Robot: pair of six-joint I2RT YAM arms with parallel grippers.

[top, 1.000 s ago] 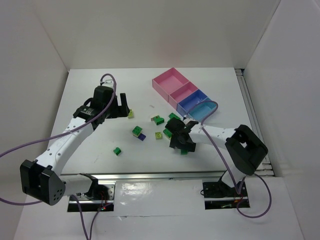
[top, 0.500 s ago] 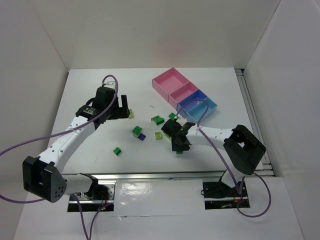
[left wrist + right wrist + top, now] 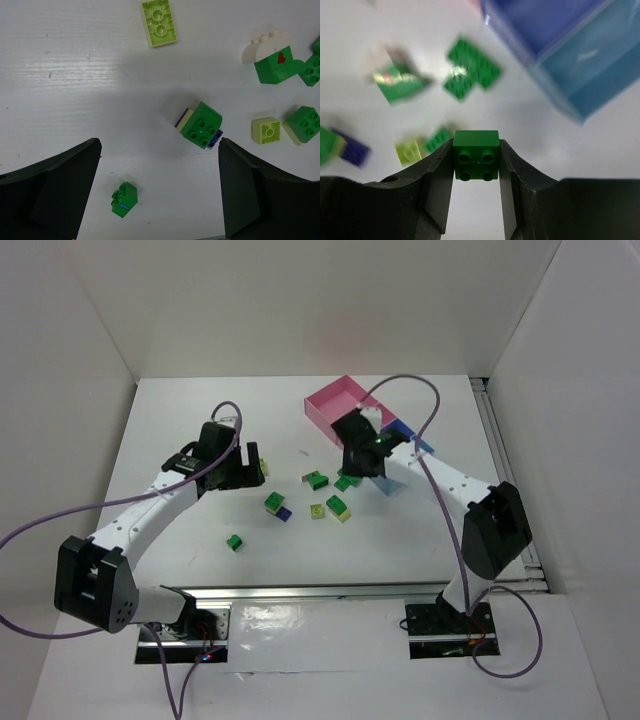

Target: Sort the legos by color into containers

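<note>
The dark green brick needs to go outward over the large pink tray (image 3: 333,400) with my right gripper and be released inside, as the pink tray's open bottom lies outward of my fingers.
Several legos lie mid-table: a dark green brick (image 3: 272,502) on a blue one (image 3: 285,513), a lone green brick (image 3: 235,541), yellow-green bricks (image 3: 317,511) and green ones (image 3: 316,479). My right gripper (image 3: 358,462) hangs above the table just left of the blue tray (image 3: 404,430), shut on a dark green brick (image 3: 476,161) that sits between its fingertips. The large pink tray (image 3: 333,400) lies behind it. My left gripper (image 3: 160,187) is open over the table, its jaws wide apart. The stacked green brick (image 3: 201,125) and a small green brick (image 3: 124,199) lie below it.
A yellow-green brick (image 3: 159,22) lies ahead of the left gripper, and a green brick with a white arch (image 3: 272,57) lies to its right. White walls enclose the table on three sides. A metal rail (image 3: 300,592) runs along the near edge.
My right gripper closed on a green brick near the front, lifted it and carried it back toward the trays. The left gripper shifted slightly right.
</note>
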